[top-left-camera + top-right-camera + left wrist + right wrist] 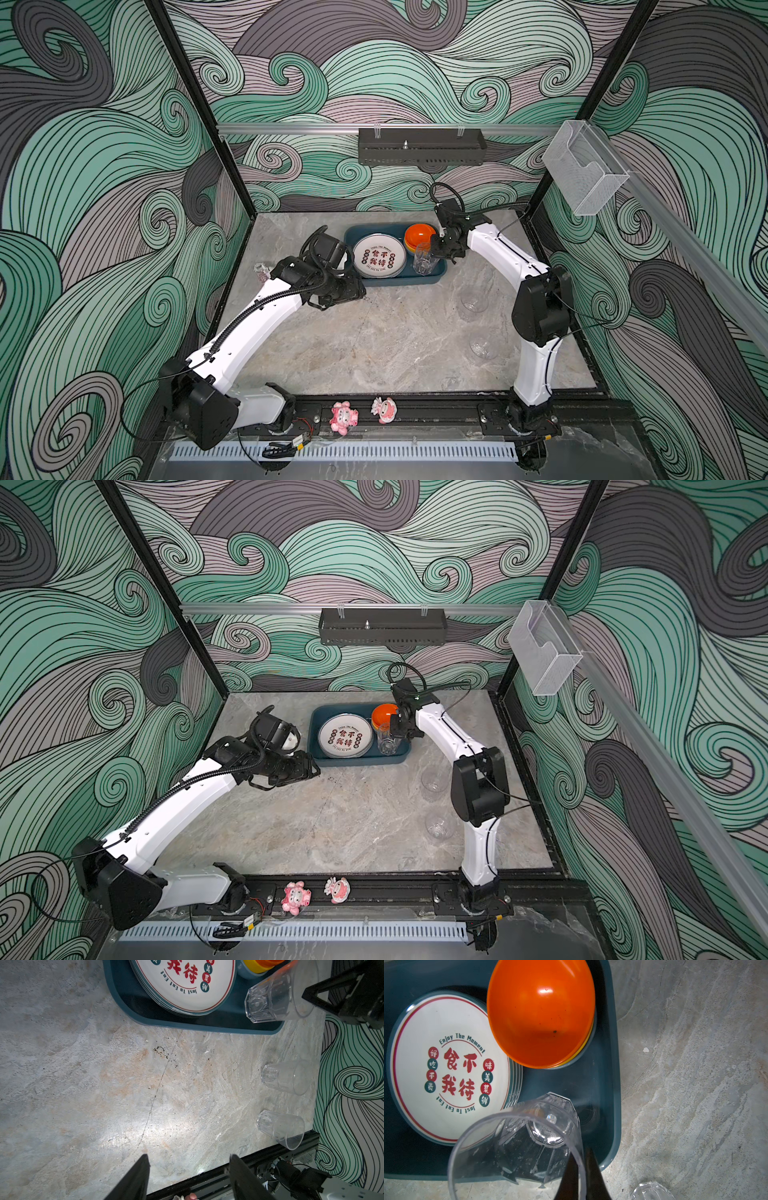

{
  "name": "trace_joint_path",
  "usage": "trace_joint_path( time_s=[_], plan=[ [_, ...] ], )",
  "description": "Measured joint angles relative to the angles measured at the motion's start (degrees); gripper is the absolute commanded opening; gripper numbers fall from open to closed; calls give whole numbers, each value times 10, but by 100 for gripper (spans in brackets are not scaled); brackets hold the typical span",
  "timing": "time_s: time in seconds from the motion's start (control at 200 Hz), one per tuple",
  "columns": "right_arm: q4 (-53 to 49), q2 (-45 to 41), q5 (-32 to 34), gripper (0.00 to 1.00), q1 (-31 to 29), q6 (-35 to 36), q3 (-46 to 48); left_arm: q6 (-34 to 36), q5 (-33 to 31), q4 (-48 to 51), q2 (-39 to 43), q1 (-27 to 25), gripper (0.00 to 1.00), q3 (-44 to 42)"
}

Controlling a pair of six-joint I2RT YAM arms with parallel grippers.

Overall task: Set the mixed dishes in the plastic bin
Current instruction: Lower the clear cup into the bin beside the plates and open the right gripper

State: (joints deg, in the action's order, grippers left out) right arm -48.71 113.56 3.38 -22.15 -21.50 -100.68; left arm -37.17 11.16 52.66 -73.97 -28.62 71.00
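The right gripper lowers the clear glass next and lets go of the glass's rim, as the bare bin bottom [425, 269] [574, 1098] beside the orange bowl lies below it.
The teal plastic bin [395, 281] [613, 1105] holds a stack of white lettered plates [379, 259] [450, 1068] and nested bowls with an orange one [419, 237] [542, 1014] on top. My right gripper [436, 249] [580, 1155] is shut on the rim of a clear glass [424, 259] [517, 1147], which hangs over the bin's front right part; whether it touches the floor I cannot tell. Two more glasses [473, 301] [483, 347] stand on the table at the right. My left gripper [361, 291] [189, 1157] is open and empty by the bin's front left corner.
Two pink figurines [344, 417] [384, 409] lie on the black front rail. A black perforated shelf [422, 145] hangs on the back wall and a light grey mesh basket [584, 166] on the right wall. A small object [262, 272] sits at the table's left edge.
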Motion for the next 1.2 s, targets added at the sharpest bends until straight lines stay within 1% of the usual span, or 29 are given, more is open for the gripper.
trace_joint_path(
  time_s=[0.946,1.201],
  plan=[
    [40,20,9,0,3,-2,21,-14,24,0,0,1,63,-10],
    [47,49,12,1,3,-4,21,-14,26,0,0,1,63,-10]
  ],
)
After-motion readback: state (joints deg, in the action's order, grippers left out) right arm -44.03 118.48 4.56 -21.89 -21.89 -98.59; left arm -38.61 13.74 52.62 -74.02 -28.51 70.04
